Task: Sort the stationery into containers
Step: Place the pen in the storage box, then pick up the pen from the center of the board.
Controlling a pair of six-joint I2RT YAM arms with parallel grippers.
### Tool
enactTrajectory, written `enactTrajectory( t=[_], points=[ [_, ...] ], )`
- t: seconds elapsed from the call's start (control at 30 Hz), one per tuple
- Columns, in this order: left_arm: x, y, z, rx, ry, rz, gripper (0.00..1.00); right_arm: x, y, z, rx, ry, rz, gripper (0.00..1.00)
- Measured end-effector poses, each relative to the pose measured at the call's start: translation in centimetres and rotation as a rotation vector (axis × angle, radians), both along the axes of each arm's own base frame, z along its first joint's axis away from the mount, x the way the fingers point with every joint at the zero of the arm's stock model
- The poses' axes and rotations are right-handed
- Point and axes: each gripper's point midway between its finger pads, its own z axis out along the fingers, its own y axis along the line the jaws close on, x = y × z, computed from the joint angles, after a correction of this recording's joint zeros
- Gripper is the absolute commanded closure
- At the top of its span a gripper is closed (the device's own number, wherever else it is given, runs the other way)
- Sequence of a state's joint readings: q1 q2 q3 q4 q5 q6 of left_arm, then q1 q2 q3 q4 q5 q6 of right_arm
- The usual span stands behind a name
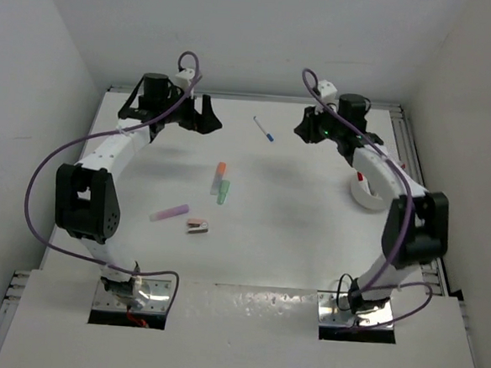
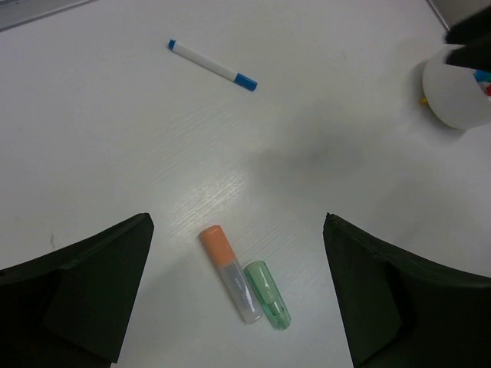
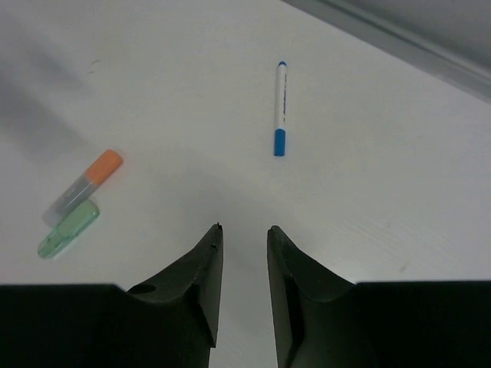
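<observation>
Next, my right gripper lowers toward the left in the top view, open fingers going around the pen's blue cap point(image 1: 270, 138) point(image 3: 279, 142), because that pen end lies nearest.
A white pen with a blue cap point(image 1: 264, 129) lies at the back of the table; it also shows in the left wrist view point(image 2: 213, 65) and the right wrist view point(image 3: 280, 107). An orange highlighter point(image 1: 220, 173) and a green highlighter point(image 1: 224, 192) lie side by side mid-table, touching point(image 2: 229, 272) point(image 2: 268, 295). A pink highlighter point(image 1: 169, 213) and a pinkish-brown block point(image 1: 197, 225) lie nearer the front. The white tub point(image 1: 363, 195) stands at the right, partly behind my right arm, with pens in it point(image 2: 456, 96). My left gripper point(image 1: 191, 117) hovers wide open and empty point(image 2: 236, 222). My right gripper point(image 1: 304, 129) is narrowly open and empty point(image 3: 245, 228).
White walls enclose the table on the left, back and right. A metal rail point(image 1: 404, 140) runs along the right edge. Purple cables loop off both arms.
</observation>
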State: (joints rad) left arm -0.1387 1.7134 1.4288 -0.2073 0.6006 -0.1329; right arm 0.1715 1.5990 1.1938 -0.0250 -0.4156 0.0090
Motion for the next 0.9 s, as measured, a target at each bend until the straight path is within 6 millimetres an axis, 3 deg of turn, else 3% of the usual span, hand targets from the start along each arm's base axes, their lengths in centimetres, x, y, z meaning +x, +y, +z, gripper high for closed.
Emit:
enactTrajectory(
  t=[0.23, 0.4, 0.7, 0.9],
  points=[
    [-1.9, 1.1, -0.4, -0.034, 0.017, -0.015, 0.0, 7.4, 3.7, -7.8, 0.01, 0.201, -0.053, 0.66],
    [-2.8, 1.4, -1.4, -0.064, 0.058, -0.026, 0.0, 10.1, 5.4, -11.7, -0.012, 0.252, -0.068, 0.64],
    [-3.4, 2.7, -2.7, -0.102, 0.116, -0.011, 0.0, 11.7, 8.9, -16.1, -0.079, 0.265, -0.036, 0.63],
    [-3.6, 3.0, -2.7, -0.132, 0.135, -0.007, 0.0, 11.9, 8.9, -18.4, -0.152, 0.259, -0.037, 0.57]
  ],
)
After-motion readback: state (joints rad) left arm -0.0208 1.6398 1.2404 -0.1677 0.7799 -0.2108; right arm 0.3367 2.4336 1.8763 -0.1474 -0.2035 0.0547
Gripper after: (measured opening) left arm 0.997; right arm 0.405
